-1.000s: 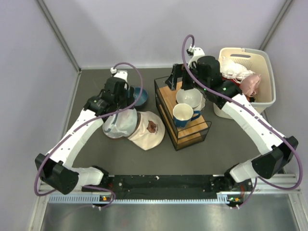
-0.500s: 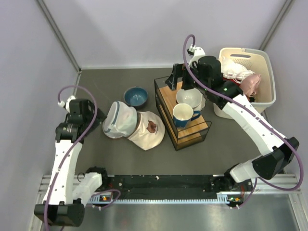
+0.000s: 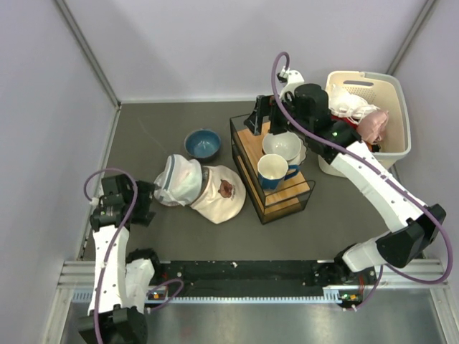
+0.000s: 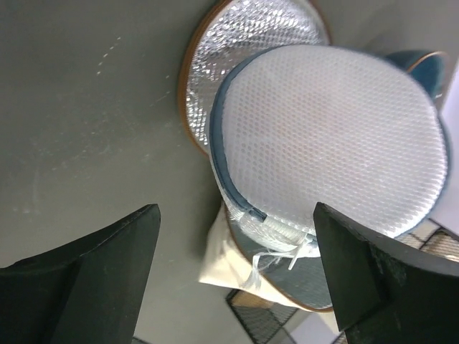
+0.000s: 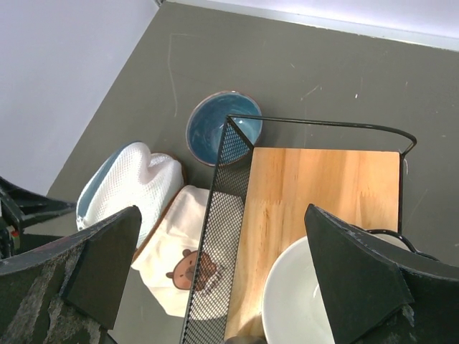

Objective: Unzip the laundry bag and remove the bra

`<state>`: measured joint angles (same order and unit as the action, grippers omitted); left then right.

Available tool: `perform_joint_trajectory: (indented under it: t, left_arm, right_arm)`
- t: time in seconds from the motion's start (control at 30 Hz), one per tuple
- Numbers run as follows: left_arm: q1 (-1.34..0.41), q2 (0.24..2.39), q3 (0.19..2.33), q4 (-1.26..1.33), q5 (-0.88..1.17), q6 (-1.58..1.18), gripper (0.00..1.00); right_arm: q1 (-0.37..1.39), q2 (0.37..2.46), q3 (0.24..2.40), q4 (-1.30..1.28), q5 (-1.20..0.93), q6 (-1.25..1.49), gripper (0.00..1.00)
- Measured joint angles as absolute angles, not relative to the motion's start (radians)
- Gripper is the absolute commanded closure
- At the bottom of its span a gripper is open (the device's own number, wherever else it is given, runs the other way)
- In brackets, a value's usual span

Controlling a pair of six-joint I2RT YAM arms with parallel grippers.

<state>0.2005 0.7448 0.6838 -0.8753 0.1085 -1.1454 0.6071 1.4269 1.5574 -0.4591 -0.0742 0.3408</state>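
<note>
I will next move my left gripper across the small gap onto the bag's blue edge near the cord (image 4: 281,259).
The laundry bag (image 3: 179,180) is a white mesh drum with blue zip trim, lying left of centre and partly on a cream cloth. In the left wrist view its round flap (image 4: 323,143) faces me, the blue zip edge (image 4: 231,175) looks shut, and a white cord (image 4: 281,259) hangs below it. A faint pink tint shows through the mesh; the bra itself is hidden. My left gripper (image 3: 148,203) is open and empty, just left of the bag and apart from it. My right gripper (image 3: 267,122) is open and empty above the back of the wire rack. The bag also shows in the right wrist view (image 5: 129,179).
A cream cloth with a brown bear mark (image 3: 219,192) lies under the bag's right side. A blue bowl (image 3: 202,143) sits behind it. A black wire rack (image 3: 287,197) holds a white bowl (image 3: 281,147) and a mug (image 3: 271,172). A beige basket (image 3: 398,107) at the back right holds white and pink garments.
My left arm has pulled off the bag and swung back to the near left, open and empty. The bag lies a little flatter. The right arm has not moved.
</note>
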Motion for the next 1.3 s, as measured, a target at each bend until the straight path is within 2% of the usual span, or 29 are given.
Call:
perform_joint_trajectory:
  t: [0.17, 0.43, 0.47, 0.53, 0.6, 0.63, 0.7, 0.83, 1.07, 1.2, 1.27, 1.3]
  left_arm:
    - [0.262, 0.687, 0.644, -0.798, 0.159, -1.214, 0.01]
    - [0.278, 0.758, 0.536, -0.646, 0.297, -1.297, 0.01]
    - [0.278, 0.767, 0.523, -0.624, 0.315, -1.306, 0.04]
    - [0.279, 0.779, 0.511, -0.586, 0.342, -1.317, 0.35]
    - [0.279, 0.802, 0.506, -0.527, 0.369, -1.330, 0.59]
    - [0.279, 0.816, 0.507, -0.505, 0.377, -1.335, 0.83]
    - [0.279, 0.863, 0.527, -0.476, 0.393, -1.326, 1.00]
    - [0.280, 0.962, 0.621, -0.455, 0.425, -1.274, 1.00]
    - [0.279, 1.012, 0.737, -0.434, 0.458, -1.191, 1.00]
    - [0.279, 1.012, 0.743, -0.434, 0.468, -1.164, 1.00]
    - [0.279, 1.011, 0.743, -0.434, 0.476, -1.154, 1.00]
    - [0.279, 1.010, 0.743, -0.434, 0.478, -1.150, 1.00]
  right_arm:
    - [0.607, 1.421, 1.544, -0.458, -0.077, 0.341, 0.01]
    - [0.608, 1.419, 1.531, -0.457, -0.085, 0.341, 0.01]
    - [0.608, 1.419, 1.531, -0.457, -0.086, 0.341, 0.01]
    - [0.609, 1.419, 1.531, -0.456, -0.090, 0.341, 0.01]
    - [0.613, 1.419, 1.531, -0.457, -0.092, 0.341, 0.01]
    - [0.618, 1.419, 1.531, -0.457, -0.092, 0.341, 0.01]
    - [0.634, 1.419, 1.532, -0.458, -0.092, 0.339, 0.01]
    - [0.698, 1.430, 1.557, -0.474, -0.081, 0.308, 0.01]
    - [0.905, 1.546, 1.753, -0.478, 0.037, 0.134, 0.01]
    - [0.975, 1.661, 1.854, -0.463, 0.001, 0.089, 0.19]
    - [0.985, 1.713, 1.871, -0.462, -0.029, 0.089, 0.24]
    - [0.989, 1.740, 1.876, -0.464, -0.043, 0.095, 0.31]
